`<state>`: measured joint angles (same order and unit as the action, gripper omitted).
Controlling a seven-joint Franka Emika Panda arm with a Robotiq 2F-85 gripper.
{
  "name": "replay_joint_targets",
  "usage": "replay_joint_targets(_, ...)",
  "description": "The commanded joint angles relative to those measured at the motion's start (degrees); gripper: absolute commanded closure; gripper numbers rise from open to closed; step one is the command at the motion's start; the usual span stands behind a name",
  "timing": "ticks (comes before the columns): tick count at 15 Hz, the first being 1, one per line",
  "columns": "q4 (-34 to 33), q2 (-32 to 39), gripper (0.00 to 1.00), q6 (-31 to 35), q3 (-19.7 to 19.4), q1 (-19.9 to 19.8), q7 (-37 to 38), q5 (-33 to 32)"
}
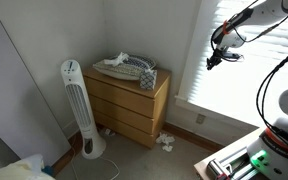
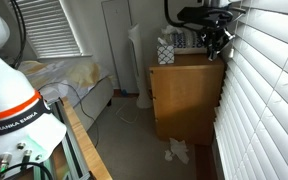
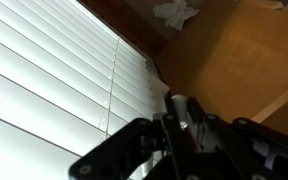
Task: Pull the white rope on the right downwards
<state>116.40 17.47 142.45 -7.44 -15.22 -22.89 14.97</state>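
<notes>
The slats go on below my gripper, so next I should move my gripper down along the slats near the blinds' edge [image 1: 204, 77] to pull the held white rope downward, and then release the piece.
My gripper [image 1: 216, 58] is raised against the white window blinds [image 1: 246, 75], off to one side of the dresser, and shows in both exterior views [image 2: 216, 45]. In the wrist view the gripper [image 3: 180, 113] has its dark fingers closed around a short white cylindrical piece, the white rope [image 3: 178, 101], right at the edge of the blinds [image 3: 44, 70]. The rest of the rope is hidden by the fingers. A thin cord [image 3: 114, 75] runs down across the slats.
A wooden dresser [image 1: 129, 100] stands beside the window and also shows in an exterior view [image 2: 184, 100], with a tissue box [image 1: 149, 78] and clutter on top. A white tower fan [image 1: 74, 100] stands beside it. Crumpled paper [image 2: 179, 152] lies on the floor.
</notes>
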Motion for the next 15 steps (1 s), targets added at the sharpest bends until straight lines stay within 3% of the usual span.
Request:
replay_joint_targets(1,1.1,2.6,0.95,3.7,0.4,0.9,5.1,-2.0)
replay_joint_targets(15,0.4,4.3,0.95,7.0,0.4,1.7,12.8,-4.8)
